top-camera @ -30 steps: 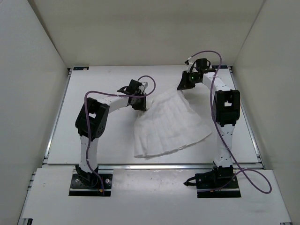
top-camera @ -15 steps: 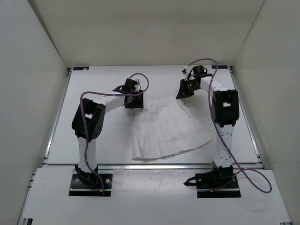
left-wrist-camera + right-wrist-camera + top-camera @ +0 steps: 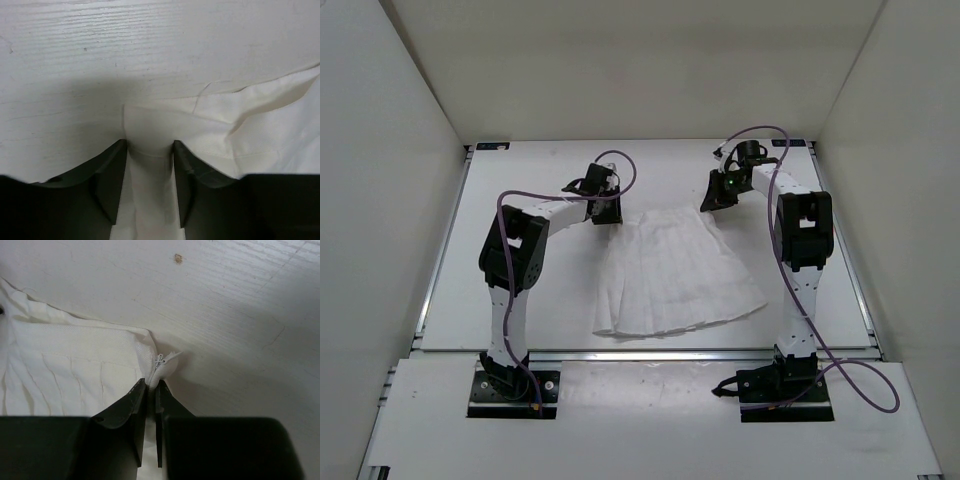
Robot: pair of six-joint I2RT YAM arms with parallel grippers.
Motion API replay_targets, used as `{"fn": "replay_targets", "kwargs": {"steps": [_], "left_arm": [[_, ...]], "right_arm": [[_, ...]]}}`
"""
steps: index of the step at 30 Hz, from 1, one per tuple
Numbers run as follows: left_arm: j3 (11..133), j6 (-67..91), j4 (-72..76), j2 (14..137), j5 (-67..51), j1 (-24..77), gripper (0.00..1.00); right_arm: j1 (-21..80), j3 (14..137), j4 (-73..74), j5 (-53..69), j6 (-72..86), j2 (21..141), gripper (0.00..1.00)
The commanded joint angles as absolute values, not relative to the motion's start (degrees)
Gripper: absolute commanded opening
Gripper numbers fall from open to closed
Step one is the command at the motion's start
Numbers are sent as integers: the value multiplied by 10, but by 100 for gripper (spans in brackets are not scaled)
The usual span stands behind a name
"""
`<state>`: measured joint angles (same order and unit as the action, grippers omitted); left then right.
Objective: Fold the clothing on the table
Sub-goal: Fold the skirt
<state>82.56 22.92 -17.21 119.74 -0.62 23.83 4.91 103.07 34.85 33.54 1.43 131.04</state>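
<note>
The clothing lies unfolded, so the robot's right gripper should lift the waistband corner, then bring it down and back on top of the lower part of the skirt and let it go.
The clothing, a white pleated fan-shaped garment, lies spread flat on the table, narrow waistband end toward the back. My left gripper is at the waistband's left corner. In the left wrist view its jaws stand apart, open, with a strip of the clothing lying between them on the table. My right gripper is at the waistband's right corner. In the right wrist view it is shut on the clothing, pinching the waistband corner by a small metal zipper pull.
White walls enclose the table on three sides. Silver frame rails run along its left, right and near edges. Purple cables loop off both arms. A small brown mark sits on the table beyond the right gripper.
The left gripper moved toward the back and the right one down and a little toward the front, bringing its corner of the waistband with it. The clothing now lies straighter and flatter. The left jaws have opened.
</note>
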Motion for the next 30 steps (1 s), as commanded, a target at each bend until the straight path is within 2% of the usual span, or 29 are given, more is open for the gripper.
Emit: {"fn": "replay_targets", "kwargs": {"steps": [1, 2, 4, 6, 13, 19, 21, 24, 27, 28, 30], "left_arm": [[834, 238, -181, 1215, -29, 237, 42], [838, 237, -183, 1220, -32, 237, 37], [850, 233, -188, 1225, -40, 232, 11], [860, 234, -187, 1229, -49, 229, 0], [968, 179, -214, 1217, -83, 191, 0], [1271, 129, -301, 1220, -72, 165, 0], [1310, 120, -303, 1196, -76, 163, 0], [1254, 103, -276, 1118, -75, 180, 0], [992, 84, -188, 972, -34, 216, 0], [901, 86, -177, 925, -19, 228, 0], [778, 112, -152, 862, -11, 243, 0]], "right_arm": [[52, 1039, 348, 341, 4, 1295, 6], [53, 1037, 349, 339, 5, 1298, 5], [52, 1046, 347, 341, 6, 1303, 0], [52, 1059, 345, 344, 7, 1306, 0], [47, 1185, 337, 352, 54, 1291, 0], [40, 1273, 306, 323, 95, 1179, 0], [45, 1309, 332, 294, 73, 1145, 0], [46, 1226, 324, 266, 62, 1059, 0], [55, 988, 255, 243, 47, 927, 0], [50, 952, 243, 253, 54, 909, 0], [50, 812, 213, 271, 70, 841, 0]]}}
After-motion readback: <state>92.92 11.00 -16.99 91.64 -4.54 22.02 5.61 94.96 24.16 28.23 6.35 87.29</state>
